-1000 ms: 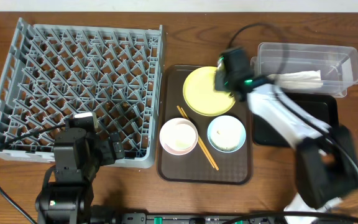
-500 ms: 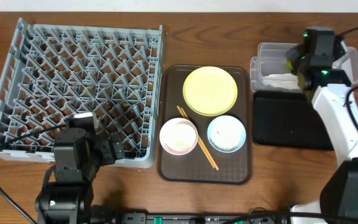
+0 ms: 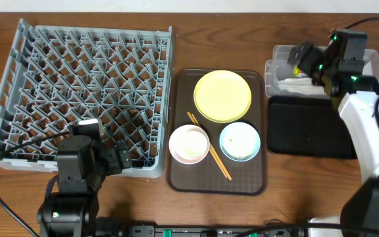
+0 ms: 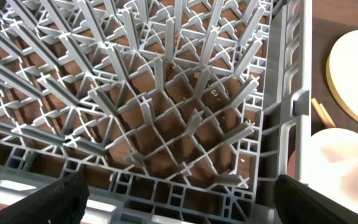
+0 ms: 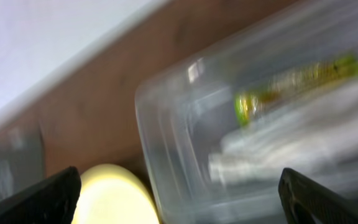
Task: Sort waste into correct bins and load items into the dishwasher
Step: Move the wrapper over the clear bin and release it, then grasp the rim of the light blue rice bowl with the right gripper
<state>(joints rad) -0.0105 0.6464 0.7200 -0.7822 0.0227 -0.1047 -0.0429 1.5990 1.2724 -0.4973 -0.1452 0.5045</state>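
Note:
Whitish scraps are inside the light blue bowl. My right gripper should swing back from the clear tub (image 3: 367,66) and go down onto the light blue bowl's rim (image 3: 221,142) next to the chopsticks.
My right gripper (image 3: 306,58) hangs open over the left end of the clear tub (image 3: 367,66), holding nothing. In the blurred right wrist view the gripper (image 5: 179,199) looks down at a green-and-yellow wrapper (image 5: 297,84) lying in the tub (image 5: 166,143) beside the white napkin (image 5: 278,155). The yellow plate (image 3: 223,96), white bowl (image 3: 189,143), light blue bowl (image 3: 239,141) with whitish scraps and the chopsticks (image 3: 209,155) sit on the brown tray (image 3: 255,184). My left gripper (image 4: 179,208) stands open above the near right corner of the grey dish rack (image 4: 166,106).
The black tray (image 3: 311,128) lies just in front of the clear tub, right of the brown tray. The dish rack (image 3: 84,92) fills the table's left half. Cables run along the front edge and behind the right arm.
My right arm swung from the yellow plate over to the clear tub and its gripper opened; the wrapper now lies in the tub. The left arm has not moved.

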